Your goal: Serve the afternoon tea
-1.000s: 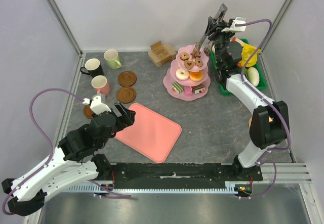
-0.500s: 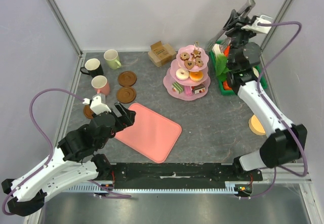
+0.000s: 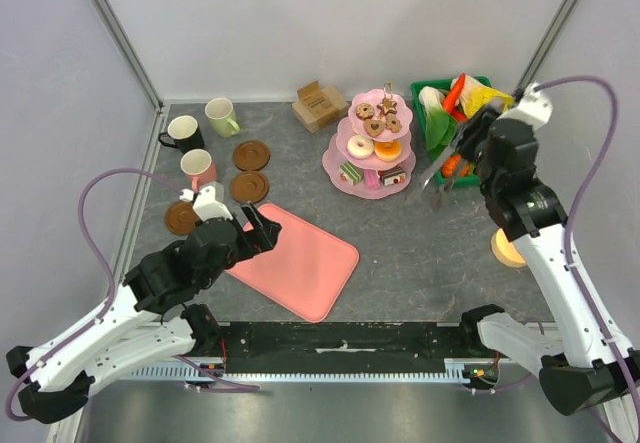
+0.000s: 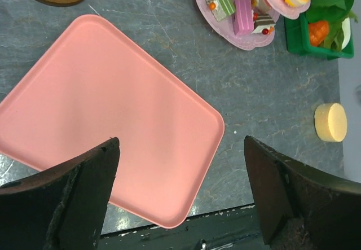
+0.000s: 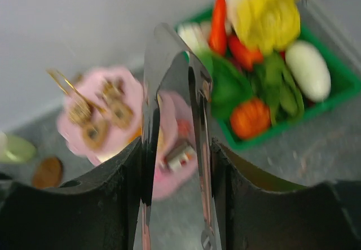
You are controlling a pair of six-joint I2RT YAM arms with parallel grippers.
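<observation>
Next, my left gripper goes outward and to the left in the top view. Then it lowers onto the pink mug's handle [image 3: 196, 183], since that mug stands off the empty coasters.
The toy pastries sit on a pink tiered stand [image 3: 372, 143] at the back centre; it also shows in the left wrist view [image 4: 242, 7] and, blurred, in the right wrist view [image 5: 107, 114]. Black mug [image 3: 182, 131], pale green mug [image 3: 221, 116] and pink mug [image 3: 200, 168] stand back left beside three brown coasters [image 3: 251, 154]. My right gripper [image 3: 465, 143] is shut on metal tongs [image 3: 440, 173] [image 5: 169, 92], held above the table just right of the stand. My left gripper [image 3: 262, 225] [image 4: 180, 193] is open and empty above the flat pink tray [image 4: 113, 109].
A green bin [image 3: 440, 113] of toy vegetables stands at the back right, behind the tongs. A cardboard box [image 3: 318, 104] lies behind the stand. A pale yellow disc [image 3: 505, 248] lies on the table under my right arm. The enclosure walls close the left, back and right.
My right arm has swung down and toward the near right from high over the bin, carrying the tongs, which now point down beside the stand. My left arm has edged forward over the tray.
</observation>
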